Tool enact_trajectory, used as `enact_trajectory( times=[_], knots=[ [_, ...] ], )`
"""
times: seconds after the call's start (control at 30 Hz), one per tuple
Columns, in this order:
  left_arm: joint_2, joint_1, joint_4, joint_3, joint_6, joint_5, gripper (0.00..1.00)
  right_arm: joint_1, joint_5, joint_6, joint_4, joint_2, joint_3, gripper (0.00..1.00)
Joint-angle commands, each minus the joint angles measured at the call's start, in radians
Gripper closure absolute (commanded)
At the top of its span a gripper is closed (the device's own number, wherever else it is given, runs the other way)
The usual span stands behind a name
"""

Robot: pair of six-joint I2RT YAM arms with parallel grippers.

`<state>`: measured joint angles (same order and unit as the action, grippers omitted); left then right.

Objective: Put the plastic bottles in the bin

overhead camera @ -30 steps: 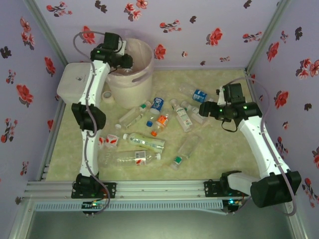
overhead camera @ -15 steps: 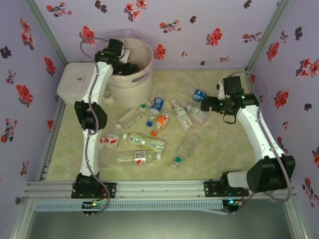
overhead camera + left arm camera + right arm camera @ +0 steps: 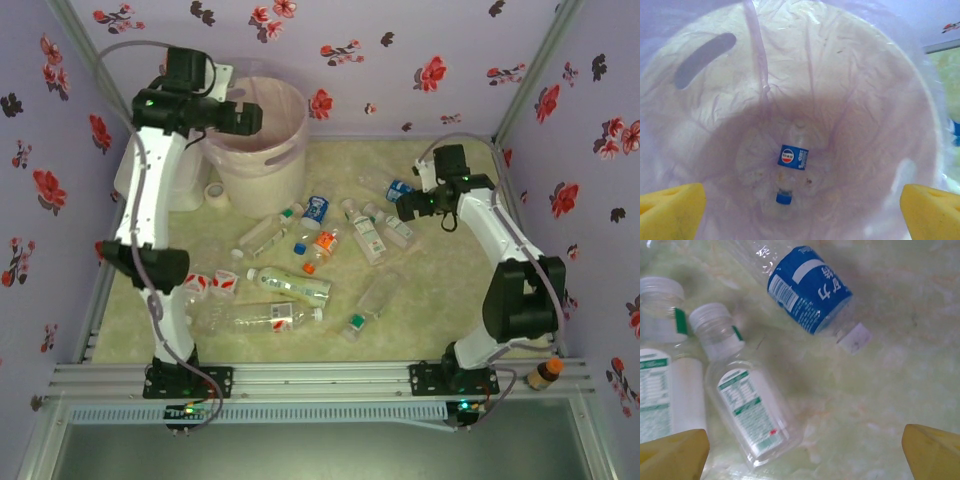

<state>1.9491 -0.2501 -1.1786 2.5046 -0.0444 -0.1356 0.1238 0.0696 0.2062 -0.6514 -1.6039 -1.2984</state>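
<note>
My right gripper needs to move outward and down onto the blue label (image 3: 398, 190) (image 3: 810, 290) of the clear plastic bottle next. It should turn on the way, because that bottle lies at a slant to my open fingers.
The bin (image 3: 262, 178) stands at the back left, lined with a pink bag. My left gripper (image 3: 247, 119) hovers open above its left rim, with nothing between its yellow fingertips (image 3: 675, 210). One blue-labelled bottle (image 3: 793, 157) lies on the bottom of the bin (image 3: 880, 100). Several plastic bottles (image 3: 290, 283) are scattered on the table. My right gripper (image 3: 407, 203) is open and empty, low over a blue-labelled bottle (image 3: 810, 290) and a green-and-white-labelled one (image 3: 747, 410). Neither of these two bottles lies between its fingertips (image 3: 675, 452).
A white lidded box (image 3: 192, 182) sits left of the bin, partly behind the left arm, with a tape roll (image 3: 214, 193) beside it. A small brown bottle (image 3: 545, 372) rests at the front right rail.
My left gripper has opened, lifted out of the bin and drawn back to the left. My right gripper has opened wider and swung back-left toward the blue-labelled bottle.
</note>
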Motion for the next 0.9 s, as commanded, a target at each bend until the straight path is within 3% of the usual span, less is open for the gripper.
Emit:
enact_trajectory(
  times=[0.0, 0.17, 0.3, 0.63, 0.87],
  knots=[
    [-0.158, -0.023, -0.038, -0.153, 0.018, -0.024, 0.0, -0.02, -0.052, 0.119, 0.053, -0.12, -0.088, 0.01],
    [-0.507, -0.067, 0.183, -0.612, -0.087, -0.049, 0.0, -0.035, -0.008, 0.171, -0.024, -0.327, -0.266, 0.04],
    [-0.711, -0.088, 0.305, -0.866, -0.156, -0.127, 0.02, -0.034, 0.002, 0.162, -0.014, -0.431, -0.34, 0.05],
    [-0.85, -0.092, 0.313, -1.041, -0.176, -0.128, 0.02, -0.032, 0.029, 0.149, -0.125, -0.658, -0.545, 0.08],
    [-0.819, -0.093, 0.331, -1.036, -0.176, -0.13, 0.02, -0.033, 0.045, 0.137, -0.127, -0.651, -0.556, 0.29]
  ],
)
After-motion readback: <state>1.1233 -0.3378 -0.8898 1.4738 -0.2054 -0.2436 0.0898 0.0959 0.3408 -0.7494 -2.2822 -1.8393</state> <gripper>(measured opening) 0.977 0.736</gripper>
